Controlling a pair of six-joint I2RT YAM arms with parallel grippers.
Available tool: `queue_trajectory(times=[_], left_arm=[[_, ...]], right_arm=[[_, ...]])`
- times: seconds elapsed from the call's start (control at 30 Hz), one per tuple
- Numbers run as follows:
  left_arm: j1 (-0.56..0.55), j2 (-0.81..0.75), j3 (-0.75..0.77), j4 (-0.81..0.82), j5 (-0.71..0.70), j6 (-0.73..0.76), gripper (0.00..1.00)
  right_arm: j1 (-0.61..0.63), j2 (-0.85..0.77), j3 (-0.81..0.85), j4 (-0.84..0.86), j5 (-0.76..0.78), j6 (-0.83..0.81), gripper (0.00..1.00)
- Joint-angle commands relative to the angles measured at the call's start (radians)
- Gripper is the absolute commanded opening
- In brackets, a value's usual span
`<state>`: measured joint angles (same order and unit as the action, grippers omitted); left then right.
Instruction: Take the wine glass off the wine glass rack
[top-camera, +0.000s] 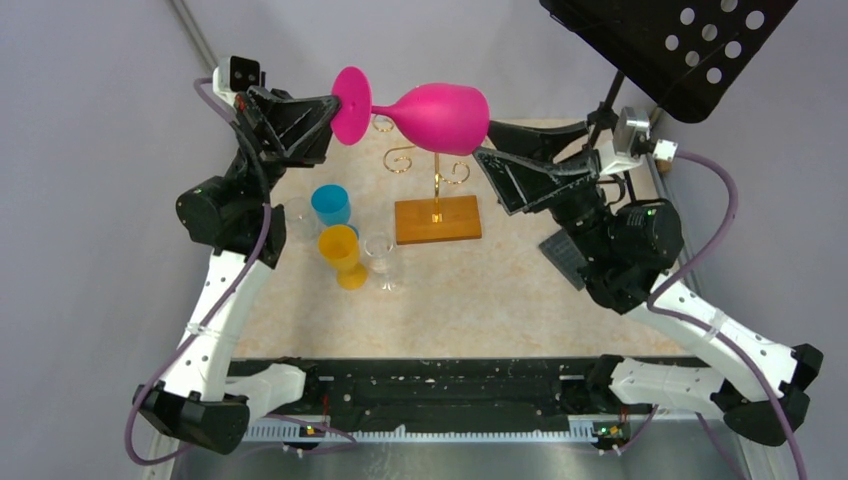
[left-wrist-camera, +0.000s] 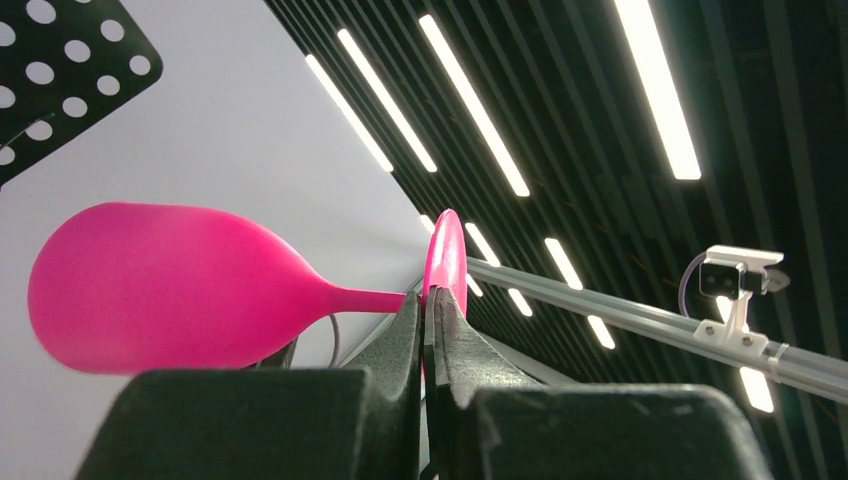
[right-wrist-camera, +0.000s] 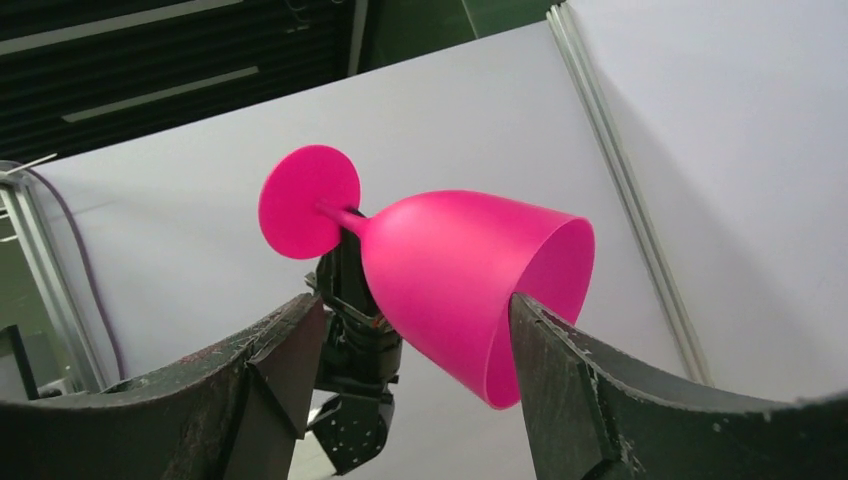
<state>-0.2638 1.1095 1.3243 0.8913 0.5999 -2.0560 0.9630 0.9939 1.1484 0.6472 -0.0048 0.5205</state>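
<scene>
The lower rim of the glass's bowl shows between my right gripper's open fingers, so the gripper will next slide left in the top view onto it and close.
The pink wine glass (top-camera: 440, 117) lies on its side in the air, above and clear of the wine glass rack (top-camera: 437, 170), a gold wire stand on an orange-brown wooden base (top-camera: 438, 219). My left gripper (top-camera: 337, 107) is shut on the glass's round foot (left-wrist-camera: 445, 255), with the bowl (left-wrist-camera: 170, 290) pointing away to the left in the left wrist view. My right gripper (top-camera: 482, 156) is open at the bowl's mouth. In the right wrist view its fingers (right-wrist-camera: 560, 370) stand either side of the bowl's lower rim (right-wrist-camera: 500, 340); I cannot tell if they touch.
A blue cup (top-camera: 331, 204), a yellow goblet (top-camera: 343, 254) and a clear glass (top-camera: 381, 257) stand left of the rack base. Another clear glass (top-camera: 300, 215) stands by the left arm. A black perforated music stand (top-camera: 665, 40) overhangs the back right.
</scene>
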Motion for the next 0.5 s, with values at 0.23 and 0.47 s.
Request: queue_trajectory(times=[0.23, 0.47], left_arm=[[-0.004, -0.013, -0.036, 0.084, -0.032, -0.078, 0.00], [-0.003, -0.022, -0.034, 0.077, -0.028, -0.055, 0.00]], right_arm=[[-0.181, 0.119, 0.021, 0.251, -0.395, 0.284, 0.55], [-0.183, 0.139, 0.041, 0.284, -0.460, 0.316, 0.21]])
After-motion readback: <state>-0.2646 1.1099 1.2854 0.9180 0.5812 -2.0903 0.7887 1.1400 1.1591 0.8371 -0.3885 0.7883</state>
